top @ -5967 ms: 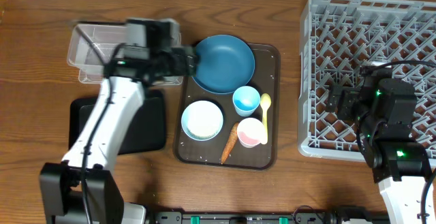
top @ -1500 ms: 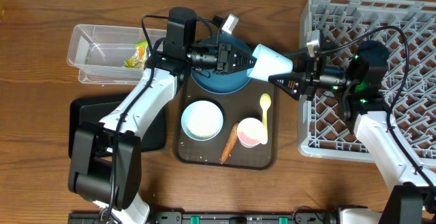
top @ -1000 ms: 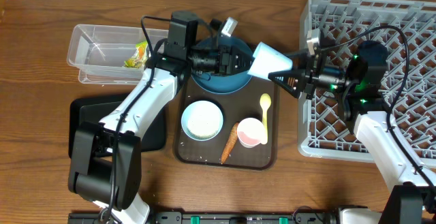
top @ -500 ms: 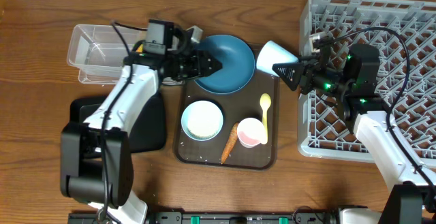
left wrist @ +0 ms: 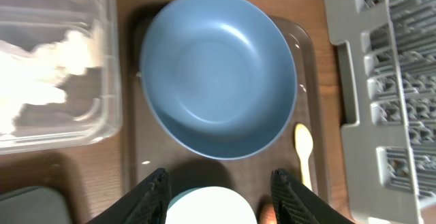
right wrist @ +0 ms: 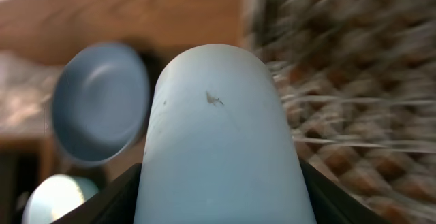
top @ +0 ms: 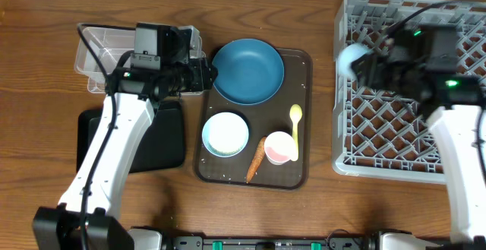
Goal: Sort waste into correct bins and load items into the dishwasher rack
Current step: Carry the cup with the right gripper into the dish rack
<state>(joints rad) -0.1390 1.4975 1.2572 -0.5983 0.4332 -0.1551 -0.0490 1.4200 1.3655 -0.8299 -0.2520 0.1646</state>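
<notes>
The empty near slots of the rack are below my right gripper, back and right in the overhead view, so my right gripper should carry the cup down there next and release it.
My right gripper (top: pixel 361 63) is shut on the small light blue cup (top: pixel 351 58) and holds it above the left edge of the grey dishwasher rack (top: pixel 425 140). In the right wrist view the cup (right wrist: pixel 221 135) fills the space between the fingers. My left gripper (top: pixel 210 74) is open and empty at the left rim of the blue plate (top: pixel 248 71); in the left wrist view the plate (left wrist: pixel 218 74) lies ahead of the open fingers (left wrist: pixel 155 195). The white bowl (top: pixel 225 134), pink cup (top: pixel 279 147), yellow spoon (top: pixel 295 127) and carrot (top: pixel 256 159) lie on the brown tray (top: pixel 304 175).
The clear tub (top: pixel 95 56) holds white tissue (left wrist: pixel 58 60); my left arm covers most of it from above. The black tray (top: pixel 163 140) lies below it. A few rice grains (top: pixel 228 178) sit on the brown tray's front edge.
My right gripper has carried the light blue cup right, from over the brown tray's corner to over the rack's left edge. My left arm has drawn back left off the plate.
</notes>
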